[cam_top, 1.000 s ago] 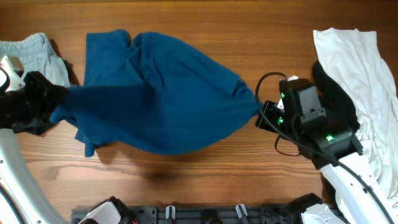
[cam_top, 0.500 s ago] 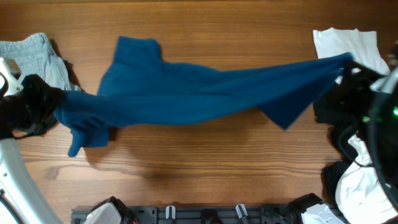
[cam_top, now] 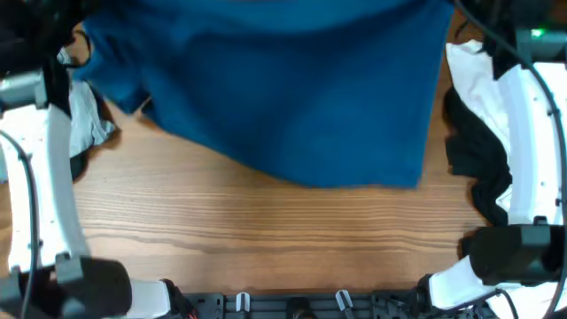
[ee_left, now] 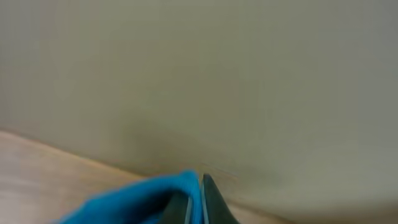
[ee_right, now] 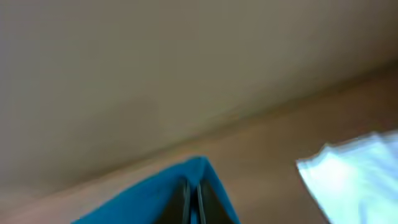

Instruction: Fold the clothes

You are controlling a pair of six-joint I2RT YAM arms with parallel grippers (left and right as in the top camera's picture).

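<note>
The T-shirt corner goes back and down in my right gripper next and comes free over the bare front tabletop, since that wood lies below it and toward my base.
The deep-blue T-shirt [cam_top: 283,97] hangs spread wide across the upper half of the overhead view, lifted off the wooden table [cam_top: 266,230]. Both arms reach to the top corners; the jaws are out of frame there. In the left wrist view my left gripper [ee_left: 200,199] is shut on a blue fold of the T-shirt [ee_left: 137,199]. In the right wrist view my right gripper [ee_right: 193,199] is shut on a blue corner of the T-shirt [ee_right: 155,196]. Both wrist views are blurred.
A white garment [cam_top: 483,75] and a black garment [cam_top: 478,155] lie at the right edge, behind the right arm. A pale-blue denim piece [cam_top: 89,115] lies at the left edge. A dark rail [cam_top: 292,306] runs along the table's front edge.
Both arms have risen and moved to the far side, turning the T-shirt from a stretched band held above the table into a wide hanging sheet.
</note>
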